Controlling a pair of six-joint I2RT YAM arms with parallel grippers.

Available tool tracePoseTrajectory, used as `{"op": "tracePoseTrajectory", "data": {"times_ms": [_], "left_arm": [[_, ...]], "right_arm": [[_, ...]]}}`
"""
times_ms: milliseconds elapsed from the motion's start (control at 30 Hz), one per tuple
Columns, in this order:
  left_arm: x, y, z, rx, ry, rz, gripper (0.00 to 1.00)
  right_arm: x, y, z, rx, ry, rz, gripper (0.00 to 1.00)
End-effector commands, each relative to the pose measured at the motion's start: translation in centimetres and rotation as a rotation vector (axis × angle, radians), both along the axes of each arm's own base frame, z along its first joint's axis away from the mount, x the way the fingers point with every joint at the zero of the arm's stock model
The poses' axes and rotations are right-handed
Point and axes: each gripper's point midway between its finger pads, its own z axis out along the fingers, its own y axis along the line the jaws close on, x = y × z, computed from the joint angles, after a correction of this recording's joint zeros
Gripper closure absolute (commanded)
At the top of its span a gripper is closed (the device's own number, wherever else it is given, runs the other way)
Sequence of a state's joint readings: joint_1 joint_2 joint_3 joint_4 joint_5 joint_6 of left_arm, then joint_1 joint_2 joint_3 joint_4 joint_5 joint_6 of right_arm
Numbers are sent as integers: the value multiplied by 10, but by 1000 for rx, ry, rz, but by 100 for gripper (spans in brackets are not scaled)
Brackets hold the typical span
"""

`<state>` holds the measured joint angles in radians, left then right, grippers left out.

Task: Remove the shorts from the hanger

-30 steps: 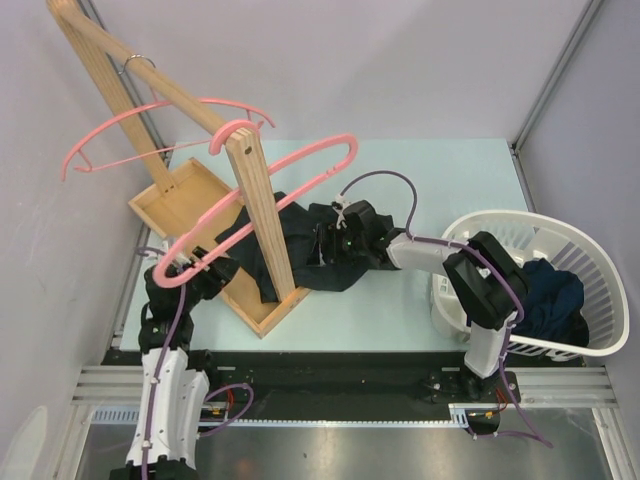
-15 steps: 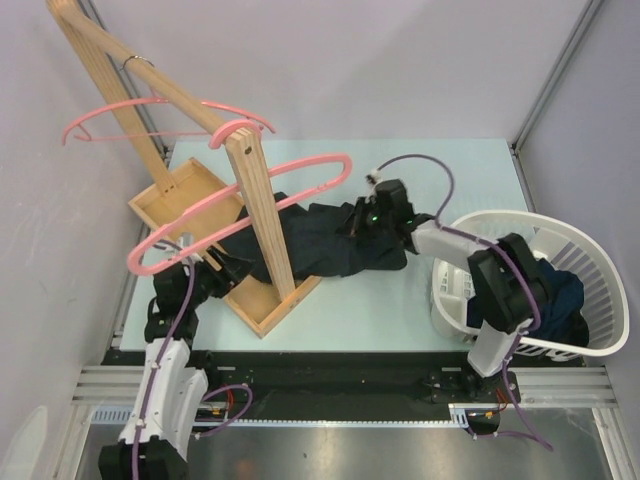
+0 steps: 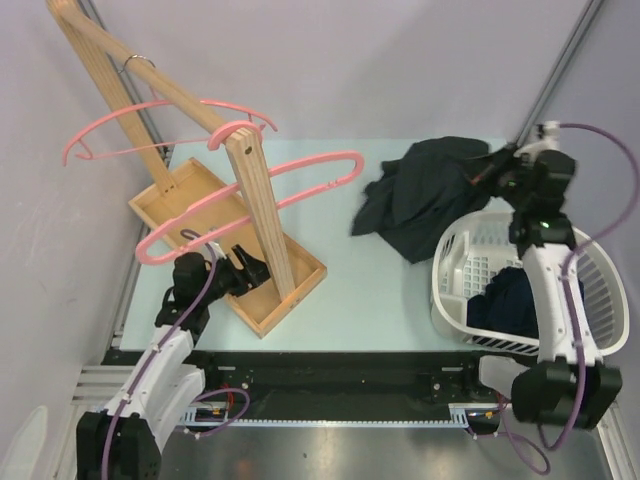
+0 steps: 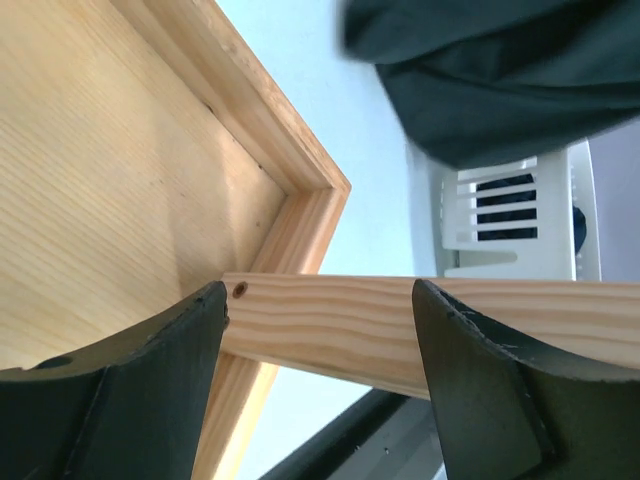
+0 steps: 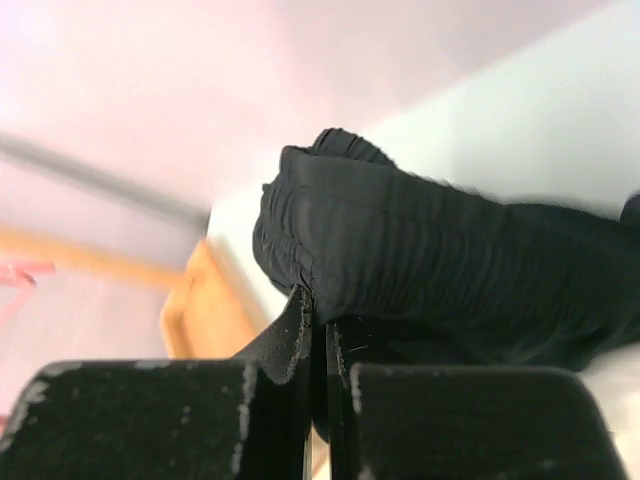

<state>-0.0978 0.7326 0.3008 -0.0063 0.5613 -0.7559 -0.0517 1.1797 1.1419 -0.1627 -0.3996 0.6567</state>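
Note:
The dark green shorts (image 3: 425, 192) go back and down into the basket's side nearest the rack next, where my right gripper releases them, because they hang free of the hanger.
The blackish dark green shorts (image 3: 425, 192) hang bunched in the air at the back right, off the hanger. My right gripper (image 3: 497, 176) is shut on their cloth, just behind the basket's rim. In the right wrist view the gripper (image 5: 320, 335) pinches a fold of the shorts (image 5: 450, 265). The navy shorts (image 3: 508, 300) lie in the white basket (image 3: 600, 345). The lower pink hanger (image 3: 300, 185) hangs bare on the wooden rack (image 3: 255, 200). My left gripper (image 3: 240, 272) stands open by the rack's post (image 4: 400, 320), which lies beyond its fingertips.
A second bare pink hanger (image 3: 140, 118) hangs higher on the rack's sloping bar. The rack stands in a wooden tray (image 3: 185, 195) on the left half of the table. The left wrist view catches the basket (image 4: 510, 210) beyond the tray's corner.
My right gripper shut on the dark green shorts and lifted them off the table, up and right towards the basket. The lower hanger swung. My left gripper opened a little wider.

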Motion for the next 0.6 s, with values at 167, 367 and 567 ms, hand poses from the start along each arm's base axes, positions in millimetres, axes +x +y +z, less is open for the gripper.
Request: {"op": "tracePoseTrajectory", "data": {"times_ms": [167, 367, 567], "left_arm": [[-2, -7, 9, 39, -83, -35, 12], [-10, -8, 13, 55, -69, -55, 6], [-20, -12, 18, 41, -78, -82, 6]], "right_arm": [[-98, -69, 154, 6, -310, -143, 100], [-142, -75, 224, -24, -419, -205, 100], [-182, -63, 290, -125, -543, -311, 100]]}}
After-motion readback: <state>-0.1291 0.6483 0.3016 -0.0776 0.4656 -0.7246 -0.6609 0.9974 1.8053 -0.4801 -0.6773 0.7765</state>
